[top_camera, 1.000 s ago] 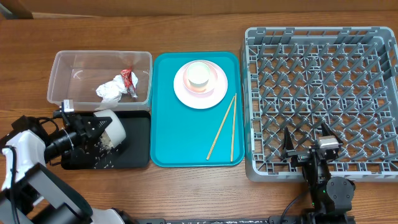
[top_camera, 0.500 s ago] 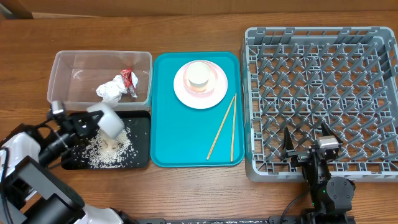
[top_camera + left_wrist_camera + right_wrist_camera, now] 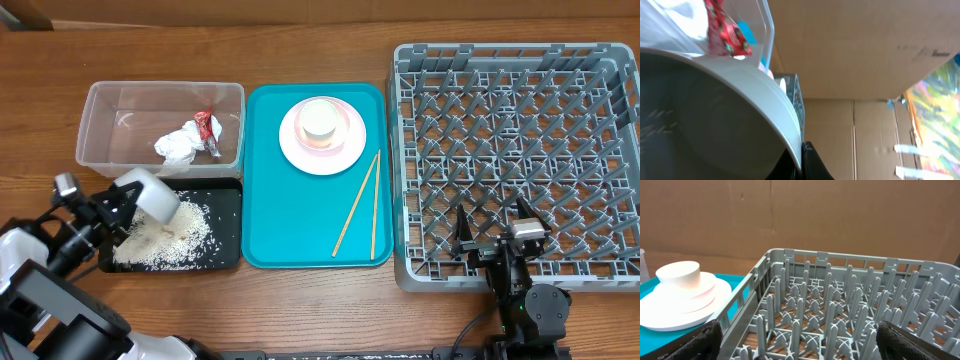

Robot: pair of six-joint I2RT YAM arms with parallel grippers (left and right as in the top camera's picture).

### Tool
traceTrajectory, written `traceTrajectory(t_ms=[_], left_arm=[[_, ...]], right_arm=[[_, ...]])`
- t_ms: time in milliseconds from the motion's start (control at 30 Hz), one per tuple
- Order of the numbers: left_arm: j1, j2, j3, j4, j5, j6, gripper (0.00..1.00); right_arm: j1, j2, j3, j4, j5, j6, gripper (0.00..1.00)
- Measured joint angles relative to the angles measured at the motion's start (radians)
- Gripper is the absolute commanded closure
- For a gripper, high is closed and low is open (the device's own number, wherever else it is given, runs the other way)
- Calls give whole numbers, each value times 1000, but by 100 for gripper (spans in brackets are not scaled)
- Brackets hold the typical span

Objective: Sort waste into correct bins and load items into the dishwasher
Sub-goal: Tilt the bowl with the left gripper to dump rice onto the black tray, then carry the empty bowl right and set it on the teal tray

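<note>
My left gripper holds the bowl and needs to move across, turn it upright, lower it onto the teal tray's bare front [image 3: 288, 216] and release it there, because rice lies in the black tray.
My left gripper [image 3: 122, 205] is shut on the rim of the white bowl [image 3: 152, 192], which is held tipped over the black tray [image 3: 228, 200]. Loose rice [image 3: 168, 240] lies spread in that tray. In the left wrist view the bowl [image 3: 705, 110] fills the left side, with its rim pinched between my fingers [image 3: 812, 162]. The clear tub [image 3: 100, 110] holds the crumpled napkin [image 3: 178, 146] and the red wrapper [image 3: 208, 130]. The pink plate [image 3: 345, 150] carries the white cup [image 3: 322, 120]. Two chopsticks [image 3: 358, 205] lie beside them. My right gripper [image 3: 497, 228] stands open over the front of the dish rack [image 3: 520, 140].
The plate, cup and chopsticks sit on a teal serving tray [image 3: 290, 220] between the bins and the rack. The right wrist view shows the rack's upright pegs [image 3: 840, 305], with the plate [image 3: 685, 312] to the left. Brown cardboard walls stand behind the table.
The bowl has swung left and up with my left gripper. Rice that was in the bowl now lies spread in the black tray. The right arm has not moved.
</note>
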Motion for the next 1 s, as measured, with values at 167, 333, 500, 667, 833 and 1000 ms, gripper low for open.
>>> traceTrajectory(t_ms=[167,333,500,667,833,1000], left_arm=[[-51,0,-1,51,58,-16,96],[-50,0,-1,47,80,-48,96],[-42,0,-2,-3,79,-51,96],[-37,0,-5,-117,80,-3,96],[-36,0,-6,-117,72,0,96],[-37,0,-6,-177,16,-1,96]], right_arm=[[0,0,0,0,0,0,0],[0,0,0,0,0,0,0],[0,0,0,0,0,0,0],[0,-1,0,0,0,0,0],[0,-1,0,0,0,0,0],[0,-1,0,0,0,0,0]])
